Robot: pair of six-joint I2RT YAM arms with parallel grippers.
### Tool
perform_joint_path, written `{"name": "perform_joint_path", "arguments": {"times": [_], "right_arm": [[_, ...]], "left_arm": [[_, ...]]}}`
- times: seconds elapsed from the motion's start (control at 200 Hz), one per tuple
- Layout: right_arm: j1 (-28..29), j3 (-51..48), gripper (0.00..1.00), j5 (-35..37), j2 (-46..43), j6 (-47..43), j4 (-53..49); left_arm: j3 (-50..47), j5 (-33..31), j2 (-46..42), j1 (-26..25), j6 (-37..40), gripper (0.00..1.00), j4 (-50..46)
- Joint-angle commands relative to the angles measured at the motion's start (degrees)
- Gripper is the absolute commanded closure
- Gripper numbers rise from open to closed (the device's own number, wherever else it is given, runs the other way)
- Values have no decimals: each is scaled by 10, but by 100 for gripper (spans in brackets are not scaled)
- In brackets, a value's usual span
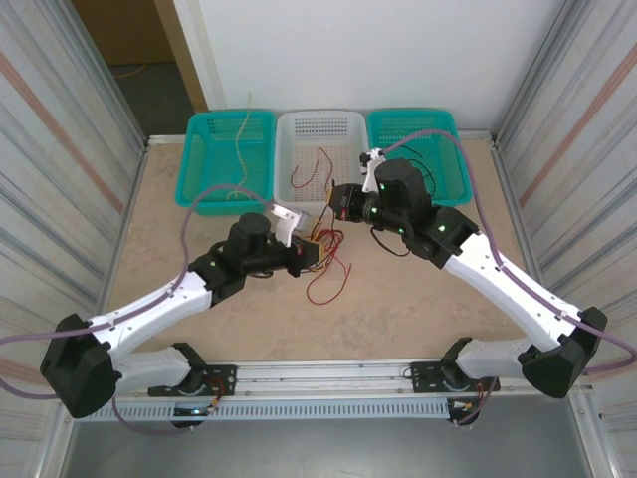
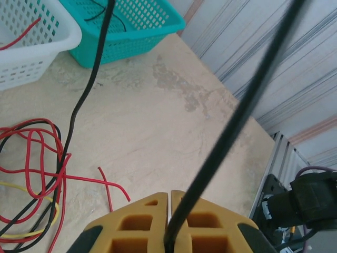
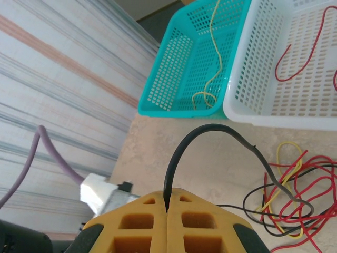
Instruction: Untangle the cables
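Observation:
The teal basket already holds black wire. My right gripper should next lift the black cable up and outward over that basket, then let go of the cable.
A tangle of red, yellow and black cables [image 1: 328,267] lies on the table between my two grippers. My left gripper [image 1: 311,251] is shut on a black cable [image 2: 247,100], which runs taut up and away from its yellow fingers [image 2: 142,221]. The tangle [image 2: 37,174] lies to the left of those fingers. My right gripper [image 1: 340,204] is shut on a black cable [image 3: 210,128] that arcs over and down into the tangle [image 3: 295,200]. A yellow cable [image 3: 210,79] lies in the left teal basket and a red cable [image 3: 300,58] in the white basket.
Three baskets stand in a row at the back: teal [image 1: 189,169], white [image 1: 283,169] and teal [image 1: 460,164], the last holding a black wire [image 1: 428,174]. Striped walls close both sides. A metal rail [image 1: 328,376] runs along the near edge.

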Motion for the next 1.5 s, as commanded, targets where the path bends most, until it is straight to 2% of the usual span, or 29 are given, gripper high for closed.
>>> {"name": "perform_joint_path", "arguments": {"times": [0.0, 0.07, 0.105, 0.175, 0.2, 0.331, 0.386, 0.481, 0.566, 0.656, 0.787, 0.952, 1.067, 1.212, 1.493], "right_arm": [[-19, 9, 97, 9, -34, -3, 29], [-20, 24, 97, -4, -32, -10, 26], [-20, 35, 97, -17, -28, -19, 23], [-14, 61, 97, -31, -22, -40, 13], [-12, 69, 97, -34, -21, -47, 12], [-1, 110, 96, -49, -19, -88, 3], [-1, 123, 95, -60, -18, -98, 1], [-2, 139, 94, -88, -15, -109, 7], [-2, 151, 94, -101, -10, -114, 9], [-3, 164, 94, -101, -6, -118, 8], [-3, 181, 94, -105, -6, -124, 17], [-25, 226, 93, -49, 4, -151, -31], [-103, 245, 93, -54, 17, -133, -58], [-225, 262, 93, -116, 49, -106, -55], [-381, 362, 92, -198, 197, -105, -79]], "left_arm": [[-44, -16, -35, -1, -50, 100, 61], [-56, -13, -48, -1, -53, 98, 81], [-54, -21, -51, -1, -49, 88, 72], [-48, -58, -57, 2, -46, 58, 34], [-47, -70, -59, 6, -48, 53, 22], [-73, -98, -86, 63, -114, 52, 1], [-98, -101, -101, 92, -151, 47, 12], [-132, -67, -101, 132, -188, 41, 47], [-125, -34, -73, 138, -186, 37, 57], [-103, -4, -19, 137, -183, 37, 59], [-74, 24, 68, 136, -193, 45, 71], [-38, 29, 150, 135, -207, 51, 75], [4, 14, 192, 131, -199, 55, 14], [41, -3, 224, 126, -178, 57, -49], [96, -17, 259, 124, -141, 48, -104]]}}
